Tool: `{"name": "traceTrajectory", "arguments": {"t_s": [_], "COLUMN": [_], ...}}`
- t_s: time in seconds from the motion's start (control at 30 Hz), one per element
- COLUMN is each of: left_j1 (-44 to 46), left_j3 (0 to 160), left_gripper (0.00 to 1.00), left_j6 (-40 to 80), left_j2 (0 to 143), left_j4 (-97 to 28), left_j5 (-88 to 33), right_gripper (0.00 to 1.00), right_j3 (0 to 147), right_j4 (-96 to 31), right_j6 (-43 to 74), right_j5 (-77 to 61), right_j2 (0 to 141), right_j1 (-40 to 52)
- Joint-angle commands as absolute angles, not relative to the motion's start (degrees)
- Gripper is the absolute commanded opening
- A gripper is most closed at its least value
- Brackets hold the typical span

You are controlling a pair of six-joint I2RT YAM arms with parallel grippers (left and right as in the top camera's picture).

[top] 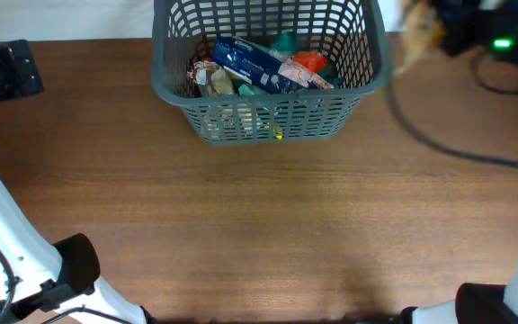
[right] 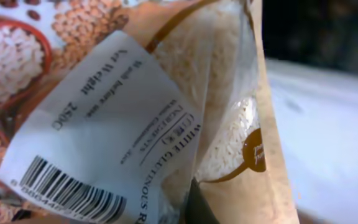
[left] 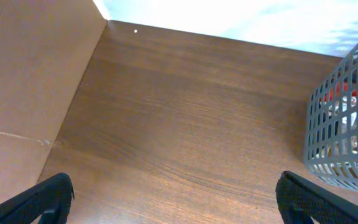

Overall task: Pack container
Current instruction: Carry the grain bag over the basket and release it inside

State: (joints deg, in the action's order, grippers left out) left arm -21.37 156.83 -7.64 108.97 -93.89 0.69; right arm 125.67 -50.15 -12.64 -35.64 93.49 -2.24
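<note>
Next, my right gripper carries the bag [top: 419, 34] left in the overhead view over the basket's rim, into open space behind the blue packet [top: 275, 29], and releases it.
The dark grey lattice basket [top: 263, 121] stands at the far middle of the table and holds several snack packets, among them a blue one [top: 250, 61]. Its side also shows in the left wrist view [left: 347, 118]. My right gripper [right: 194, 202] is shut on a tan bag of white glutinous rice [right: 129, 112], which fills the right wrist view. In the overhead view that bag [top: 419, 34] is a blur in the air to the right of the basket. My left gripper [left: 176, 196] is open and empty, high over bare table left of the basket.
A black cable [top: 439, 144] curves over the table at the right. The dark block [top: 7, 70] at the far left edge is part of my left gripper. A brown cardboard wall [left: 23, 93] stands to the left in the left wrist view. Elbow joints of the arms sit at both front corners.
</note>
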Motion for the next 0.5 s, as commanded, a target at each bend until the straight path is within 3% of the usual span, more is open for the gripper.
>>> {"name": "traceTrajectory", "arguments": {"t_s": [0.0,0.47], "left_j1": [-21.65,-21.65], "left_j3": [156.66,156.66], "left_gripper": [0.99,0.99], "left_j6": [-7.14,-7.14], "left_j2": [108.88,108.88], "left_j4": [-93.95,-93.95], "left_j5": [0.89,0.89], "right_gripper": [0.04,0.04], "right_j3": [126.32,126.30], "right_j4": [-47.72,-36.01], "right_j6": [-22.96,-28.51], "right_j5": [-31.59,-29.21], "right_j2": [96.75,114.85], "right_j1": [4.14,13.17]}}
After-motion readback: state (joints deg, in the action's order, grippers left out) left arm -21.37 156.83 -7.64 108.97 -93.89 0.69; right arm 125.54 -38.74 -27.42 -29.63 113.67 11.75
